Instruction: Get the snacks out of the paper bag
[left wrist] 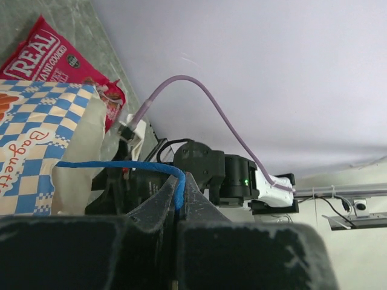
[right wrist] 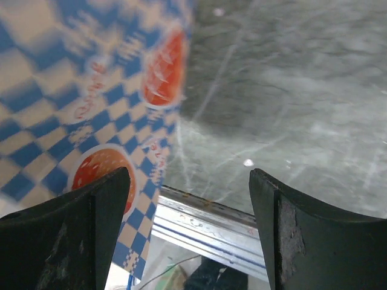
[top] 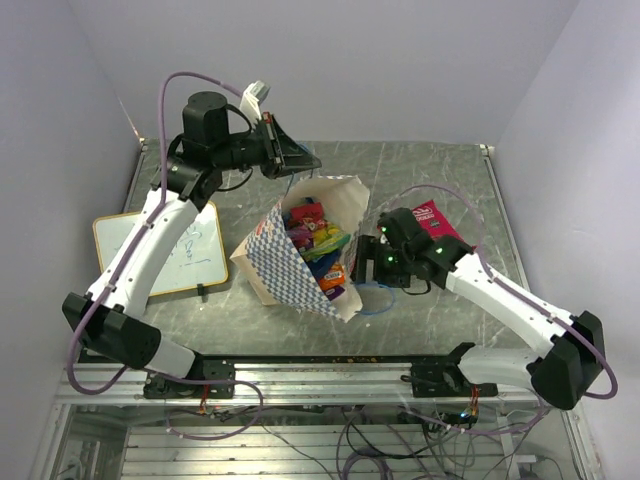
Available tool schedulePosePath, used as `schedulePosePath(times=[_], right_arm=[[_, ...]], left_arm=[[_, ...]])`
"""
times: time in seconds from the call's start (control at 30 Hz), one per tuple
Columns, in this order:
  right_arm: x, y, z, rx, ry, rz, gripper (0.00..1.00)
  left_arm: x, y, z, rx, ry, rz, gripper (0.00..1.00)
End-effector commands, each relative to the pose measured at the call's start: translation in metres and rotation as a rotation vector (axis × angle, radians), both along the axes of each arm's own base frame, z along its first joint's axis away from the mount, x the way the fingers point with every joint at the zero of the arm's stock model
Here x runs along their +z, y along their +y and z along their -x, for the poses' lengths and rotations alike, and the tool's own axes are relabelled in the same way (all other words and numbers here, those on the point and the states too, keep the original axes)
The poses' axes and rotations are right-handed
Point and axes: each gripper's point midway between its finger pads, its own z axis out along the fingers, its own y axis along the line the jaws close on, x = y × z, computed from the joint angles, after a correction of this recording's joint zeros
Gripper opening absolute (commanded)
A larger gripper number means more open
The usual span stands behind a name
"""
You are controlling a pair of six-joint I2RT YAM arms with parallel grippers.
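Observation:
The robot will next raise its right gripper over the bag's rim, then lower it onto a purple packet (top: 300, 236), closed in by the bag, to the left in the top view.
The paper bag (top: 285, 270) stands tilted at mid-table, its mouth open upward, checkered sides showing. Several bright snack packets (top: 318, 240) fill its inside. My left gripper (top: 305, 160) is above the bag's far rim, shut on the bag's blue cord handle (left wrist: 121, 164), which runs from the bag's edge (left wrist: 36, 145) into the closed fingers. My right gripper (top: 362, 262) is open and empty beside the bag's right side; its wrist view shows the checkered side (right wrist: 91, 103) close on the left. A red snack packet (top: 436, 219) lies on the table behind the right arm and also shows in the left wrist view (left wrist: 57, 60).
A white framed writing board (top: 190, 250) lies at the left under the left arm. The grey marbled table (top: 420, 170) has walls at the back and sides. A second blue cord handle (top: 378, 300) loops on the table by the bag's near right corner.

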Motion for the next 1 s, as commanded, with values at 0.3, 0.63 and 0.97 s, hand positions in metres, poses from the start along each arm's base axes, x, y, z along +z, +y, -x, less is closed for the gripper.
schedulePosePath(times=[0.3, 0.63, 0.97], right_arm=[[0.027, -0.003, 0.012, 0.170, -0.235, 0.150, 0.82], [0.128, -0.018, 0.020, 0.320, -0.742, -0.061, 0.85], [0.191, 0.041, 0.046, 0.994, -1.086, -0.105, 0.80]], left_arm=[[-0.010, -0.004, 0.046, 0.097, 0.023, -0.087, 0.07], [0.010, -0.003, 0.065, 0.201, 0.045, -0.010, 0.07], [0.010, -0.007, 0.073, 0.155, 0.021, -0.030, 0.07]])
